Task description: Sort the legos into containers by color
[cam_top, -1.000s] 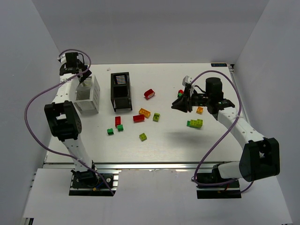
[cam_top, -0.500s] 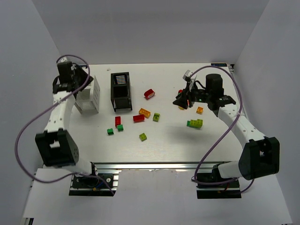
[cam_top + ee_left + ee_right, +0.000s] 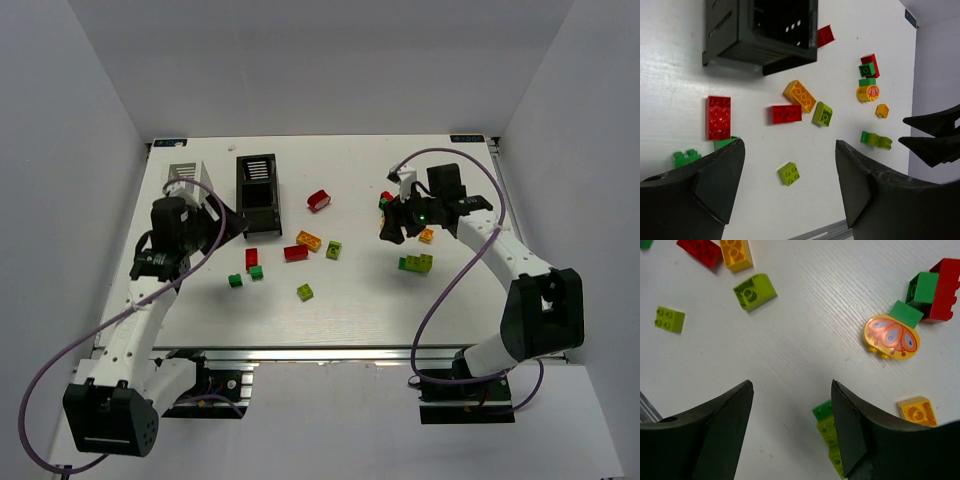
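Next, my right gripper turns and moves back and down onto the yellow-green stack (image 3: pixel 419 263) (image 3: pixel 827 430), since that lies below it, to its right in the top view.
Legos lie scattered on the white table. A red brick (image 3: pixel 319 200), an orange brick (image 3: pixel 308 240), a red brick (image 3: pixel 295 252) and yellow-green bricks (image 3: pixel 305 292) lie mid-table. The black bin (image 3: pixel 258 195) stands behind them, and the white bin (image 3: pixel 190 176) is partly hidden by my left arm. My left gripper (image 3: pixel 232 222) is open and empty, just left of the black bin; its wrist view shows a yellow-green brick (image 3: pixel 789 173) below its jaws. My right gripper (image 3: pixel 392 232) is open and empty above bare table. A round yellow-orange piece (image 3: pixel 891 336) and a green and yellow-green brick (image 3: pixel 830 432) lie close by it.
A red and green cluster (image 3: pixel 932 290) lies behind the right gripper, and a small orange brick (image 3: pixel 915 409) lies right of the gripper. A red brick (image 3: pixel 718 117) and green bricks (image 3: pixel 686 158) lie in front of the black bin (image 3: pixel 762 30). The table's front rail runs along the near edge.
My left arm has swung from behind the white bin forward and up, its gripper now by the black bin. My right gripper has shifted slightly and points down at the table.
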`<state>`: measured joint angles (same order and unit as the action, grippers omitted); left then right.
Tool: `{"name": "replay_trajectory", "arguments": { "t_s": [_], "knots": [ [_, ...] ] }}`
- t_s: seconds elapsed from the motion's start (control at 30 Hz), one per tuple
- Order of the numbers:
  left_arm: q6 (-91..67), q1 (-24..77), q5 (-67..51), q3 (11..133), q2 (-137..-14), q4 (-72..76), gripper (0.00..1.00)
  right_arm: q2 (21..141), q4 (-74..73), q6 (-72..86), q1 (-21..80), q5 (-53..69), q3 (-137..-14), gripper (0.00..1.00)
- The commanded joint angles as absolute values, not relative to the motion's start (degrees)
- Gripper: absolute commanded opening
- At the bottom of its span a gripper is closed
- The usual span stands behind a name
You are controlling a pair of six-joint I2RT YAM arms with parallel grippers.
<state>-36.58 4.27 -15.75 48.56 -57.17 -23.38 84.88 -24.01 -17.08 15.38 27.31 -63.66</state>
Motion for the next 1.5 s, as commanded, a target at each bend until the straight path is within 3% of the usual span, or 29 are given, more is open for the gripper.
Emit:
{"name": "replay_trajectory", "arguments": {
  "t_s": [0.0,0.23,0.47,1.07,1.33,1.47],
  "knots": [
    [-40.1,4.6,-16.3,43.7,-53.1,-22.2,0.82,85.7,-28.6,-21.8,15.2,25.3,-66.1,0.69],
    [-41.1,4.7,-15.5,37.5,-48.0,-24.9,0.83,88.5,-42.7,-42.2,15.1,18.8,-69.2,0.69],
    [-43.1,4.7,-16.5,34.0,-45.3,-23.6,0.83,87.5,-46.8,-59.1,15.1,15.1,-66.3,0.72],
    [-42.9,4.7,-15.5,33.3,-41.1,-27.2,0.83,96.6,-43.3,-65.6,15.1,11.7,-63.9,0.72],
    [-43.5,4.7,-16.3,33.4,-41.7,-25.9,0.83,99.0,-41.7,-66.4,15.1,10.5,-62.9,0.64],
    [-43.4,4.7,-17.5,33.6,-42.1,-25.0,0.83,99.6,-41.9,-66.1,15.1,11.6,-63.6,0.49]
  ]
}}
